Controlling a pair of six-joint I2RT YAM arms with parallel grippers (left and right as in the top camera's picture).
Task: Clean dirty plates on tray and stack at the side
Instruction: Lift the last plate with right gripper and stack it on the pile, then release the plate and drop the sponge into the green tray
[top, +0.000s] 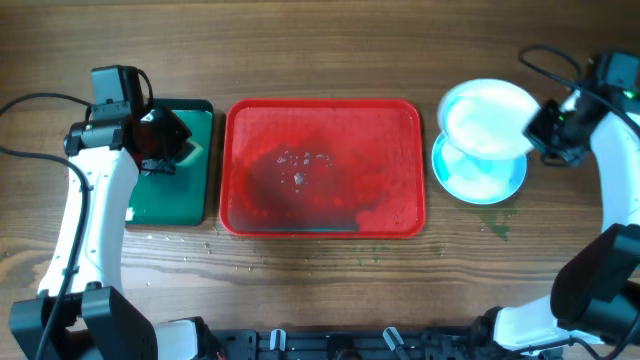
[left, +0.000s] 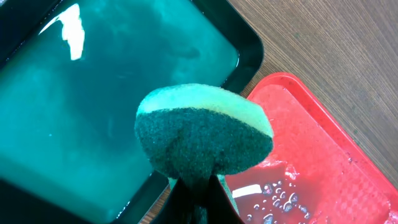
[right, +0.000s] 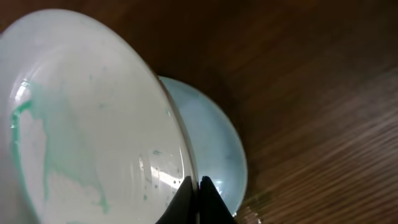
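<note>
I need to level the white plate with my right gripper next, then lower it back toward the stack (right: 210, 148).
The red tray (top: 400, 120) lies in the middle of the table, wet and with no plate on it; its corner shows in the left wrist view (left: 336, 162). My right gripper (top: 545, 128) is shut on the rim of a white plate (top: 487, 115) with faint teal streaks (right: 81, 118), held tilted above a stack of plates (top: 480, 175) on the table right of the tray, seen also in the right wrist view (right: 214, 137). My left gripper (top: 160, 140) is shut on a green and yellow sponge (left: 205, 130) above the dark green tray (top: 165, 200).
The dark green tray holds teal liquid (left: 93, 93). Water drops lie on the wood in front of the red tray (top: 230, 262). A small green smear marks the table near the plate stack (top: 497, 228). Cables run along both arms.
</note>
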